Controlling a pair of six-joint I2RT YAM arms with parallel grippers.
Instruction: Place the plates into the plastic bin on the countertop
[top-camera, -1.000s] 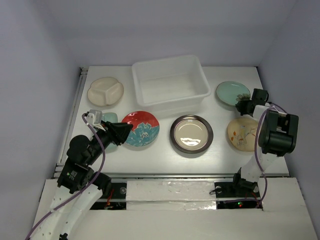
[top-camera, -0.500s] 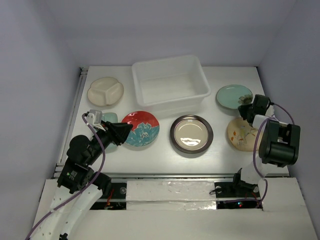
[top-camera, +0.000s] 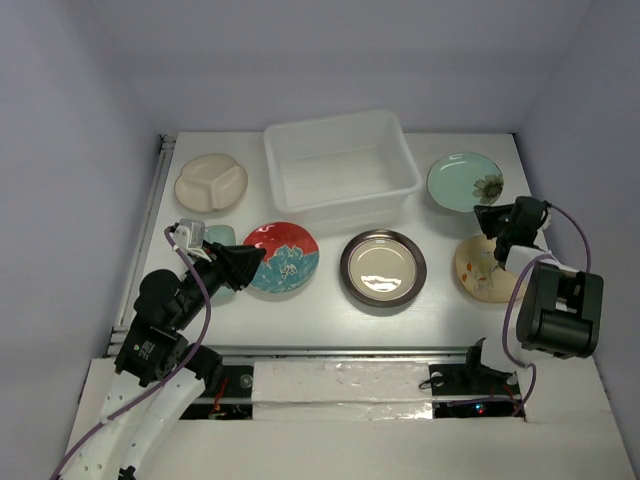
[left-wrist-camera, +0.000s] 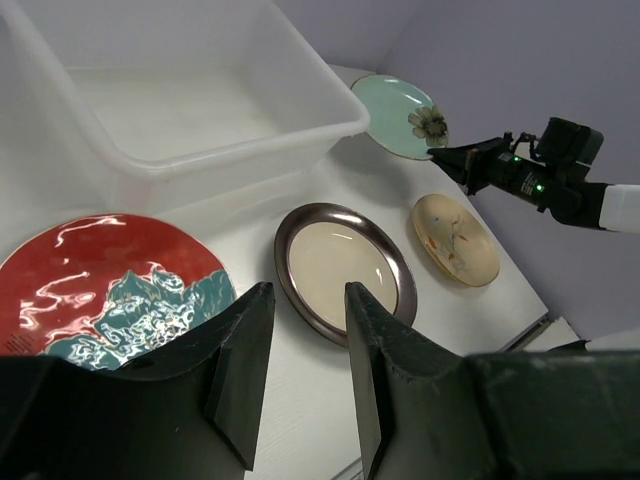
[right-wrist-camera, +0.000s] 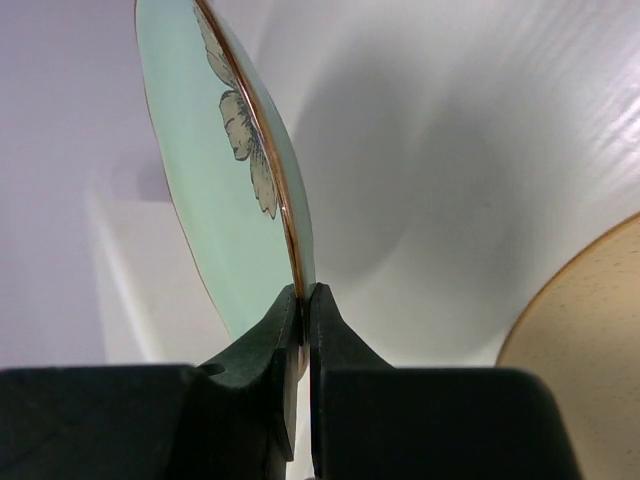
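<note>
I will next lift the pale teal plate (top-camera: 464, 181) with my right gripper. I will then move it across the bin's raised side and lower it inside.
My right gripper (top-camera: 484, 215) is shut on the near rim of the pale teal plate (top-camera: 464, 181), which is lifted off the countertop (top-camera: 320, 300) and tilted; in the right wrist view (right-wrist-camera: 303, 300) the plate (right-wrist-camera: 215, 190) stands on edge between the fingers. The translucent plastic bin (top-camera: 342, 167) sits empty at the back centre. In front of it lie the red plate with teal flower (top-camera: 283, 257) and the dark-rimmed metallic plate (top-camera: 383, 267). The cream floral plate (top-camera: 484, 268) lies at the right, the cream divided plate (top-camera: 211, 183) at the back left. My left gripper (top-camera: 250, 262) is open and empty over the red plate's left edge.
The small mint dish (top-camera: 220, 238) lies partly hidden under my left arm. A metal rail (top-camera: 152, 210) runs along the countertop's left edge. Grey walls close in the back and both sides.
My right gripper has lifted the pale teal plate off the countertop and tilted it up. The right arm has drawn back toward its base. The left arm has not moved.
</note>
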